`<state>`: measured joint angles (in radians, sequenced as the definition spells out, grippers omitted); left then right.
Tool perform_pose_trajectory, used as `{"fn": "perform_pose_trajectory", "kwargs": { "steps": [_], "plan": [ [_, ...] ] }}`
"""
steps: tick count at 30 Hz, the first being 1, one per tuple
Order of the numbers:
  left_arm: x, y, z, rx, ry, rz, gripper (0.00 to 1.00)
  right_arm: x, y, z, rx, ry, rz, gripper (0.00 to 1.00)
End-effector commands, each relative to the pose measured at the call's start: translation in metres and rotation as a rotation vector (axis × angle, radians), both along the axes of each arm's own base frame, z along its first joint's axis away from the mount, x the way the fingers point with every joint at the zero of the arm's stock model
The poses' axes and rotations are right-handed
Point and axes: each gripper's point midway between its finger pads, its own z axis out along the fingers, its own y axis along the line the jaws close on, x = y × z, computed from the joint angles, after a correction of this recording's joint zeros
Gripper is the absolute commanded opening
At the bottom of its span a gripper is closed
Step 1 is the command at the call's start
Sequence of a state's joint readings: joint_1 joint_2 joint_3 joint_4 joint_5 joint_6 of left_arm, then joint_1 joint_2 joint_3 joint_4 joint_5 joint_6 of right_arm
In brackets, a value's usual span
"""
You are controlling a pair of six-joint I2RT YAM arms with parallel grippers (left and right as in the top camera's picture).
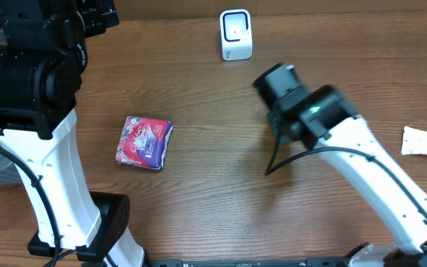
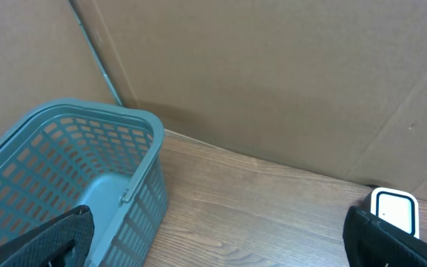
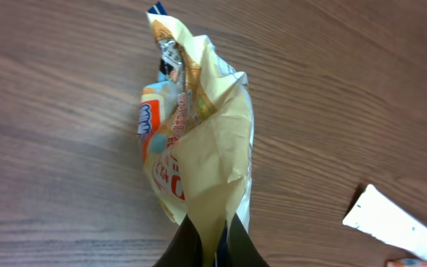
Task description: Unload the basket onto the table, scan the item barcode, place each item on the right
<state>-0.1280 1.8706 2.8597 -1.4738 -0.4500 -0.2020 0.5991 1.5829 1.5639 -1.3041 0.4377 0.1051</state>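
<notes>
My right gripper swings down and to the left in the overhead view next, lowers the bag (image 3: 195, 126) onto the empty tabletop there and releases.
My right gripper (image 3: 213, 226) is shut on the lower edge of a crinkled pale yellow snack bag (image 3: 195, 126) with red and orange print, which hangs above the wooden table. No barcode shows on the side I see. In the overhead view the right arm's wrist (image 1: 295, 100) covers that bag, a little to the front right of the white scanner (image 1: 236, 35) at the back. The scanner (image 2: 394, 211) also shows beside my left gripper's right finger. My left gripper (image 2: 221, 248) is open and holds nothing, raised at the back left.
A pink and purple packet (image 1: 144, 142) lies left of centre on the table. A white flat packet (image 1: 426, 141) lies at the right edge, and the same white packet (image 3: 395, 222) shows under the right wrist. A teal basket (image 2: 73, 178) stands at the far left by the cardboard wall.
</notes>
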Motion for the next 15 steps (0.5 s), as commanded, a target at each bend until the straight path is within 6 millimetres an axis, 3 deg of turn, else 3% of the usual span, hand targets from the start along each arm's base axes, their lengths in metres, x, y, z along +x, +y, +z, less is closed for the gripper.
{"fn": "perform_pose_trajectory", "kwargs": {
  "steps": [1, 9, 15],
  "plan": [
    [0.004, 0.005, -0.003, 0.017, 0.011, 0.011, 1.0, 0.001, 0.015, -0.01, -0.102, -0.04, -0.043, 0.04],
    [0.004, 0.005, -0.003, 0.017, 0.011, 0.011, 1.0, -0.004, 0.04, -0.1, -0.295, 0.144, 0.005, 0.04],
    [0.004, 0.005, -0.003, 0.017, 0.011, 0.011, 1.0, -0.044, 0.095, -0.143, -0.342, 0.217, 0.158, 0.04]
  ]
}}
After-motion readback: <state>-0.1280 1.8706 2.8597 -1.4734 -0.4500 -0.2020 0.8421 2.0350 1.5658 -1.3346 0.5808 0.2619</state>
